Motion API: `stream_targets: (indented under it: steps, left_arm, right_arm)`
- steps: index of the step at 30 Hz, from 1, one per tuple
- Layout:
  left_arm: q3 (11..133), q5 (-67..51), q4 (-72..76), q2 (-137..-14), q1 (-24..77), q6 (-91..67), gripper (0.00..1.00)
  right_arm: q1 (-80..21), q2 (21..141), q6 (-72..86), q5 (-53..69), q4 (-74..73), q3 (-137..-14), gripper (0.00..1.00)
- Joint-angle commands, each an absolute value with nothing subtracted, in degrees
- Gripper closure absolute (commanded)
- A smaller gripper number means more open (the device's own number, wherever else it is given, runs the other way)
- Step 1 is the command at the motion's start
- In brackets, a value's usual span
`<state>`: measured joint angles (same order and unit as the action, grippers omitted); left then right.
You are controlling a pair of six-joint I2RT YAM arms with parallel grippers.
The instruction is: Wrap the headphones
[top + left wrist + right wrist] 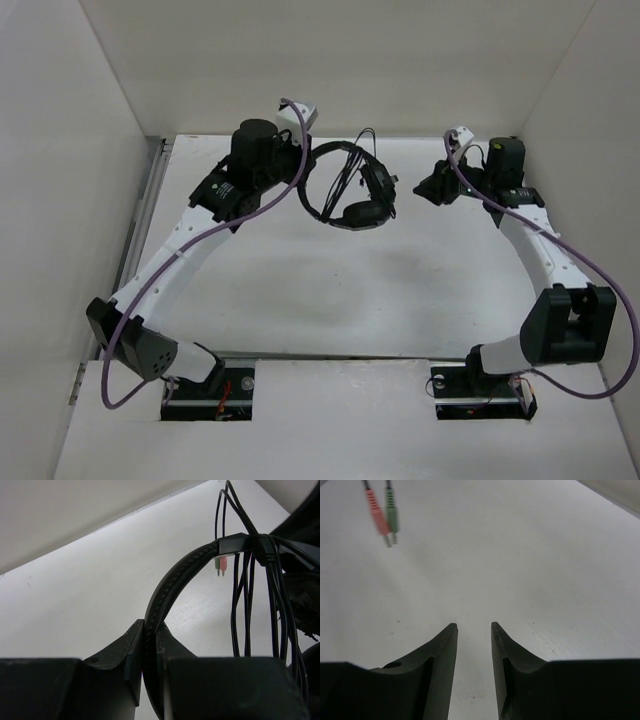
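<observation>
I will lower my left gripper with the headphones (362,212) to the bare tabletop below them and let go of the headband, since the cable is already looped round it.
The black headphones (362,212) hang at the back middle of the table. My left gripper (303,170) is shut on their thin padded headband (175,580), which runs up from between the jaws in the left wrist view. The thin dark cable (247,605) is looped several times round the headband's far end and hangs in strands. Its pink and green plugs (221,566) dangle there and also show at the top left of the right wrist view (379,520). My right gripper (430,188) is open and empty, just right of the headphones, over bare table (472,627).
White walls close in the table at the back and on both sides. A metal rail (148,200) runs along the left edge. The purple robot cables (560,250) loop along both arms.
</observation>
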<state>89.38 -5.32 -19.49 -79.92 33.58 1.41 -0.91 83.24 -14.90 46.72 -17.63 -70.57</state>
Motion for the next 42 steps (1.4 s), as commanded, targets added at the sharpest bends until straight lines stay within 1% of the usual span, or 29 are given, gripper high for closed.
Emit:
stream_targets:
  steps: [1,8,14,28,37,39,42]
  left_arm:
    - [86.6,-5.1,-11.3,-81.7,32.3,-2.6,1.0]
    - [81.9,-1.6,-3.0,-89.1,31.2,-6.6,1.0]
    - [79.9,1.8,3.2,-96.5,31.4,-10.1,1.0]
    - [82.0,4.8,6.2,-108.9,30.7,-17.3,1.0]
    - [85.5,5.1,6.5,-116.1,29.8,-17.5,1.0]
    - [85.7,5.4,6.5,-117.2,29.6,-17.1,1.0]
    - [85.6,5.5,6.4,-118.6,29.2,-16.5,0.96]
  right_arm:
    - [-0.8,76.2,-8.8,48.9,-8.3,-67.3,0.63]
    - [-0.8,70.4,1.7,46.8,-2.2,-62.9,0.66]
    - [0.3,67.8,1.9,44.8,-2.2,-59.4,0.66]
    - [5.5,63.5,3.4,44.6,-1.6,-54.1,0.65]
    - [7.8,62.1,4.1,45.0,-1.6,-53.5,0.64]
    - [8.4,61.9,4.2,45.0,-1.6,-53.5,0.64]
    - [9.4,61.4,4.5,45.1,-1.6,-53.4,0.64]
